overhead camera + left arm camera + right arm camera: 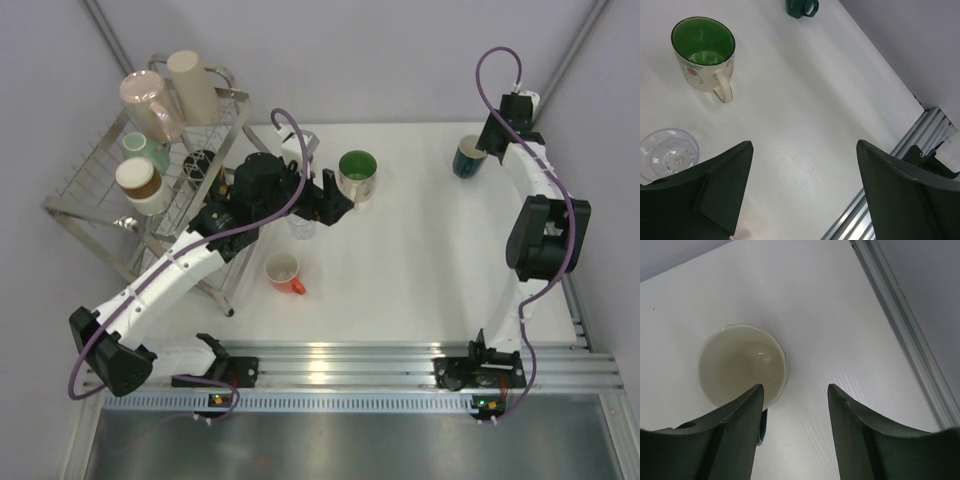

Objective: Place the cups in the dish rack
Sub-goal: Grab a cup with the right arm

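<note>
The right gripper lowers over the dark teal cup's rim on the arm's side (483,154) (784,372) next, as the cup lies below it and its open fingers still hover above.
The wire dish rack (95,195) stands at the far left and holds a pink cup (150,102), a beige cup (194,85), a teal cup (146,150) and a brown-banded cup (140,185). My left gripper (338,203) is open and empty (805,145), next to the green-inside white mug (357,174) (703,50). A clear glass (301,226) (667,155) stands under that arm. An orange-handled white cup (285,272) lies nearer. My right gripper (488,140) (795,390) is open, its left finger over the rim of the dark teal cup (467,157) (742,362).
A dark cup-like thing (201,163) sits low in the rack behind the left arm. The grey wall runs close behind the rack and the right arm. An aluminium rail (400,360) borders the table's near edge, and a rail (905,330) its right edge.
</note>
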{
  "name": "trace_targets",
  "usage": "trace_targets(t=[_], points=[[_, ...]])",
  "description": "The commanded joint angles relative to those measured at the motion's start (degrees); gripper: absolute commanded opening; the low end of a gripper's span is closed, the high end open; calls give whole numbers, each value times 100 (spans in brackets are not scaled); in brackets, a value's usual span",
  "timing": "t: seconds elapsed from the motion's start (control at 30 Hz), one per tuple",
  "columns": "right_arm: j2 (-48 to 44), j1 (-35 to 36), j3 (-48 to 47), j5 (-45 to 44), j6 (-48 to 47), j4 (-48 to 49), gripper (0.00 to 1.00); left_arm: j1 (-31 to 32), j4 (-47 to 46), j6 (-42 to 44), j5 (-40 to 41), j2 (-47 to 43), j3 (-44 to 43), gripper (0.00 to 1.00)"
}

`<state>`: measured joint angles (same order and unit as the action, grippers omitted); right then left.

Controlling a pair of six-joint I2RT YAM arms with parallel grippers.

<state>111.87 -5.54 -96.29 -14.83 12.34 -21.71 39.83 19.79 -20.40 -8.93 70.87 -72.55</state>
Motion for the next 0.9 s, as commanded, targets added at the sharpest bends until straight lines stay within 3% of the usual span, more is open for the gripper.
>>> trace_targets(t=[0.0, 0.17, 0.3, 0.47, 0.57, 0.6, 0.67, 0.73, 0.87], points=[[203, -184, -373, 322, -266, 465, 55, 7, -151, 116, -197, -91, -294, 90], [975, -474, -1146, 1060, -267, 54, 54, -2, -230, 107, -399, 40, -268, 88], [1240, -509, -1146, 1939, -294, 378, 51, -2, -230, 107, -601, 199, -391, 87], [1407, -501, -1094, 2327, -127, 624, 48, -2, -230, 98, -601, 304, -488, 86], [1433, -492, -1058, 2362, 13, 651, 29, -2, -239, 116, -549, 331, -514, 85], [1425, -492, -1058, 2405, 75, 668, 14, -2, -230, 98, -549, 340, -523, 84], [1311, -501, -962, 2581, 303, 764, 0, -2, -239, -42, -575, 366, -575, 82], [1066, -501, -561, 2817, 505, 1054, 0, 7, -239, -243, -645, 392, -602, 81], [-304, -553, 565, 3144, 1417, 1985, 0, 7, -309, -561, -961, 428, -707, 80]])
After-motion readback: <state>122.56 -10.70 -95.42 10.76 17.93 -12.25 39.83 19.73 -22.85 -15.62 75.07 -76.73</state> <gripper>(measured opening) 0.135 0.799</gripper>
